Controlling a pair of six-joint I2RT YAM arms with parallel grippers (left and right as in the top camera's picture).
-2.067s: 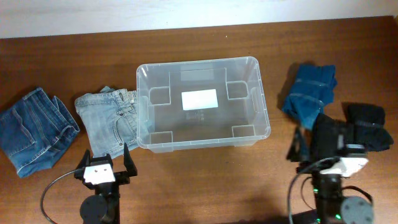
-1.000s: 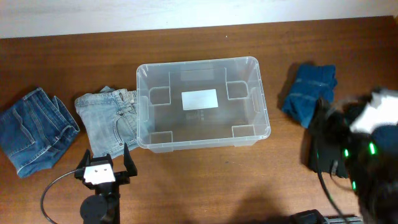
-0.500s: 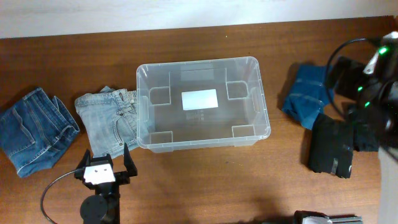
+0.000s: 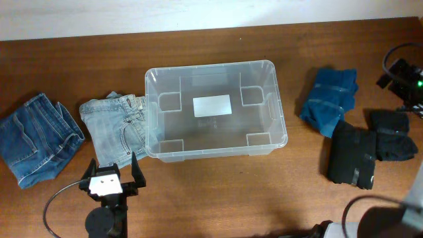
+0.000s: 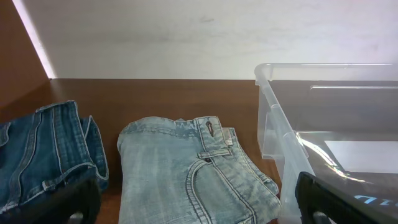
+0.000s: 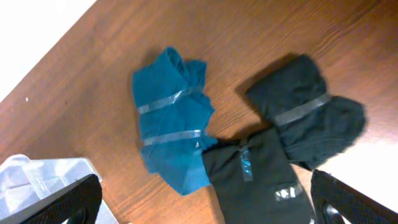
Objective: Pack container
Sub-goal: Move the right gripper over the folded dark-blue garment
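Observation:
The teal garment's banded middle gets my right gripper next, down toward the container (image 4: pixel 272 99), since that garment lies closer to the container than both black garments (image 6: pixel 255 180).
The clear container (image 4: pixel 272 99) stands empty at the table's middle, a white label on its base; its corner shows in the left wrist view (image 5: pixel 273 124) and the right wrist view (image 6: pixel 37 180). My left gripper (image 4: pixel 109 173) is open and empty, low in front of folded light-blue jeans (image 4: pixel 115 129) (image 5: pixel 180 168). My right gripper (image 6: pixel 205 208) is open and empty, held high over a teal garment (image 6: pixel 171 124) and a black folded garment (image 6: pixel 255 180). Overhead, only part of the right arm (image 4: pixel 402 74) shows at the right edge.
Dark-blue jeans (image 4: pixel 36 139) (image 5: pixel 43 155) lie at the far left. The teal garment (image 4: pixel 328 99) lies right of the container, the black folded garment (image 4: pixel 350 155) in front of it. A second black garment (image 4: pixel 391 135) (image 6: pixel 305 109) lies beside that one.
My right arm has risen from over the black garments and swung off toward the right edge, uncovering them. The left arm, the container and the garments have not moved.

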